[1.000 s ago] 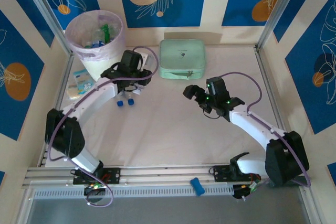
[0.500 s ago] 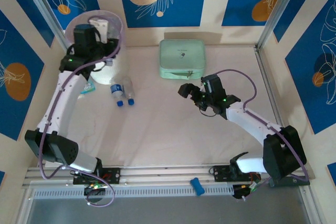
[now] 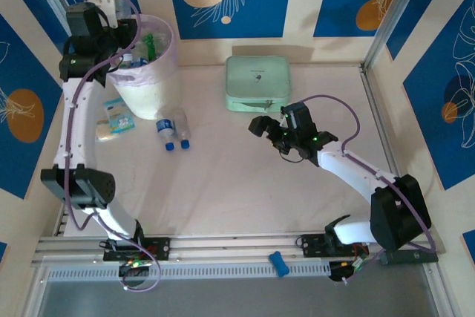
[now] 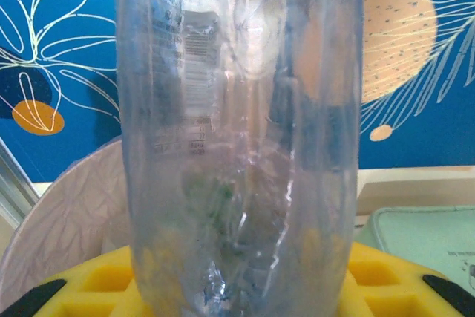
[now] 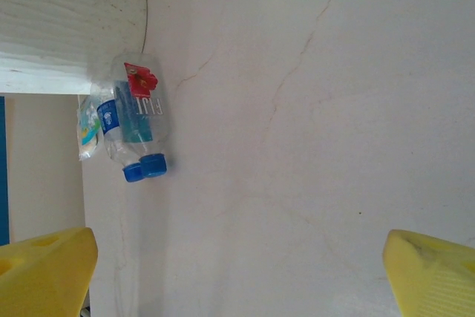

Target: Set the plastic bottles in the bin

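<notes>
I need to move my left gripper from the bin's rim next and lower it over the bin's opening to release the clear bottle, since other bottles already lie inside.
My left gripper is raised beside the far left rim of the bin and is shut on a clear plastic bottle, which stands upright between its yellow pads. The bin, a white bucket with a thin pinkish-lilac liner bag, holds a green bottle and clear ones. Two clear bottles with blue caps lie side by side on the table just in front of the bin, also seen in the right wrist view. My right gripper hovers open over the table's middle, its jaws wide apart with nothing between them.
A mint green case lies at the back centre. A blue-and-white packet rests left of the bin by the wall. A small blue object sits on the front rail. Metal frame posts stand at the back corners.
My left arm has swung up from the table near the two lying bottles, across the bin, to its far left rim with the bottle. The right gripper has drifted slightly left.
</notes>
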Available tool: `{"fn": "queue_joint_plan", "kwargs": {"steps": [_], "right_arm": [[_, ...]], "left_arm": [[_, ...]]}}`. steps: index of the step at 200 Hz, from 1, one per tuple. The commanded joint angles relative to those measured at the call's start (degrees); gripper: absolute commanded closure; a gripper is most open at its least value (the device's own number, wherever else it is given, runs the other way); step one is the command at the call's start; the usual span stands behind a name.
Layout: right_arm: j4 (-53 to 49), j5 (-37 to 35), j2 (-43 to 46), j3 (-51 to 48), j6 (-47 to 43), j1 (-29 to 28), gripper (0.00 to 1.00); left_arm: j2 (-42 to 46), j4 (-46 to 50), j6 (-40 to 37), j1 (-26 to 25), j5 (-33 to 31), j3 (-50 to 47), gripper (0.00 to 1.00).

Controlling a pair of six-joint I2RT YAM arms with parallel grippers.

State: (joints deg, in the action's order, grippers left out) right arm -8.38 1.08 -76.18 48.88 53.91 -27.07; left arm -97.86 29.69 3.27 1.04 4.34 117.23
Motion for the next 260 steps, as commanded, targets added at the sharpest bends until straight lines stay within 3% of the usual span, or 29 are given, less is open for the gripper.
{"fn": "queue_joint_plan", "kwargs": {"steps": [1, 27, 63, 90, 122, 136, 152, 211, 260], "right_arm": [[-1.6, 0.2, 0.7, 1.6, -1.3, -0.4, 0.01], [-2.3, -0.4, 1.5, 1.4, -1.5, -0.4, 0.01], [-2.9, -1.0, 2.6, 1.0, -1.5, -0.4, 0.01], [-3.5, -1.3, 3.3, 0.9, -1.8, -0.3, 0.01], [-3.8, -1.6, 3.8, 0.9, -1.8, -0.3, 0.01], [-3.7, -1.6, 3.7, 0.9, -1.7, -0.3, 0.01], [-3.5, -1.5, 3.4, 1.1, -1.7, -0.3, 0.01], [-3.6, 0.7, 0.1, 4.4, -2.9, -0.2, 0.01], [-1.3, 1.9, -2.0, 4.5, -2.3, -0.7, 0.01]], "left_arm": [[-4.6, 1.3, -0.5, 1.5, -0.9, 5.2, 0.73], [-10.2, 5.0, -0.9, 2.0, -1.5, 11.3, 0.73], [-13.6, 5.8, 0.0, 2.3, -1.1, 11.9, 0.72], [-15.3, 7.4, 0.8, 2.3, -0.3, 12.7, 0.65], [-15.4, 7.9, 1.9, 2.2, 0.7, 13.6, 0.35], [-14.8, 8.1, 2.3, 2.3, 0.8, 14.1, 0.13], [-13.5, 8.3, 2.4, 2.3, 0.6, 14.4, 0.03], [-4.7, 8.5, 4.6, 2.1, 3.3, 10.0, 0.00], [12.0, -4.3, 11.1, 1.2, 7.4, -16.8, 0.00]]}}
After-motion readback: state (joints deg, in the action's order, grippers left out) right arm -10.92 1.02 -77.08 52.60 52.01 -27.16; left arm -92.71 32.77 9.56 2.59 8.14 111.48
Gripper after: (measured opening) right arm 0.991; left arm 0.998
